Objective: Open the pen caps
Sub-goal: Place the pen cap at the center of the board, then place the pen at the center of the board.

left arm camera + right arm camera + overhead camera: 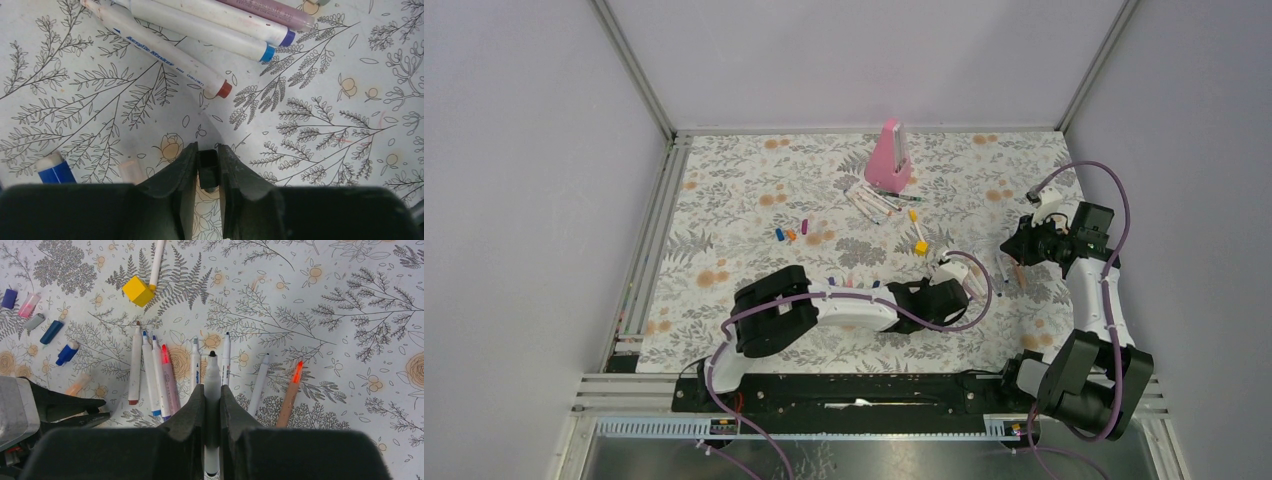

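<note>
Next I will shift my right gripper to the right in the top view, lower onto clear cloth past the orange pen and release the white pen's body (212,371), because its tip is bare.
My left gripper (207,148) is shut on a short black pen cap (208,169), held just above the flowered cloth. Beside it lie a blue cap (55,171) and a pale cap (131,170). My right gripper (212,390) is shut on a white pen barrel (212,371) whose black tip is bare. In the right wrist view several loose caps lie at the left: purple (9,298), pink (28,305), grey (34,321) and blue (51,332). From above, the left gripper (952,278) and right gripper (1014,252) are a short way apart.
A row of uncapped pens (150,370) and an orange pen (291,392) lie under the right gripper. A yellow cube (138,290) sits on a pen's end. A pink wedge (890,158) stands at the back with more pens (874,200) beside it. Walls enclose the table.
</note>
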Controlling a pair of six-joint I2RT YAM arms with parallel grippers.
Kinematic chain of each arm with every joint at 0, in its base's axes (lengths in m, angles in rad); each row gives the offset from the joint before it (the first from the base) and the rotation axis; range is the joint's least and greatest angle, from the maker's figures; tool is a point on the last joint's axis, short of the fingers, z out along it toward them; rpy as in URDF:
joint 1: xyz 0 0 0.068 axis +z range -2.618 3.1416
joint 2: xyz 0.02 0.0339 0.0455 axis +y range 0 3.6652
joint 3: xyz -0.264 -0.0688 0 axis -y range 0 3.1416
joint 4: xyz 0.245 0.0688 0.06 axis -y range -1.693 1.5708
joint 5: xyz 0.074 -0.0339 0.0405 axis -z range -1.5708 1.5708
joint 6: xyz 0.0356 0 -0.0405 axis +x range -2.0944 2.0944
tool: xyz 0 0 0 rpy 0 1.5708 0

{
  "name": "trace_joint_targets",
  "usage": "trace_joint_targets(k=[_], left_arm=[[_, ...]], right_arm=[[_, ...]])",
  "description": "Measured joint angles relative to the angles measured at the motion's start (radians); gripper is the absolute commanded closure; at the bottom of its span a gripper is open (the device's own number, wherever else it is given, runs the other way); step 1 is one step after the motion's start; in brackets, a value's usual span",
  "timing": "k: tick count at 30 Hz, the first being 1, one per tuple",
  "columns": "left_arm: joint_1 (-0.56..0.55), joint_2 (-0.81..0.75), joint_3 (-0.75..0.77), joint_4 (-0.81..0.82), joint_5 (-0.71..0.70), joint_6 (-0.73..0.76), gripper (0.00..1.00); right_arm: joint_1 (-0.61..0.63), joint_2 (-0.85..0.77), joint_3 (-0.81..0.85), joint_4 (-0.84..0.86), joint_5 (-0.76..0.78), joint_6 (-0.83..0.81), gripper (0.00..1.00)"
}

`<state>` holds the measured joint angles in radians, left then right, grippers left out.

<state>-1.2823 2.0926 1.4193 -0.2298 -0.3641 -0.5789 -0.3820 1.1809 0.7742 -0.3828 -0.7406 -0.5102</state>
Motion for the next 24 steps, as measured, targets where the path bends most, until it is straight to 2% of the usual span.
trace_joint_targets(k=[10,15,21,24], left_arm=[[0.000,0.005,0.022,-0.053,-0.040,0.004,0.56],[0.000,-0.027,-0.004,-0.057,-0.041,0.012,0.40],[0.000,-0.257,-0.185,0.016,-0.050,0.050,0.31],[0.000,-0.412,-0.314,0.138,-0.077,0.080,0.24]], right_arm=[[-0.007,0.010,0.000,0.000,0.016,0.000,0.97],[-0.025,0.017,0.000,0.000,0.027,0.000,0.98],[-0.072,0.060,0.001,-0.001,0.072,-0.002,0.96],[-0.086,0.101,0.007,-0.002,0.106,-0.004,0.94]])
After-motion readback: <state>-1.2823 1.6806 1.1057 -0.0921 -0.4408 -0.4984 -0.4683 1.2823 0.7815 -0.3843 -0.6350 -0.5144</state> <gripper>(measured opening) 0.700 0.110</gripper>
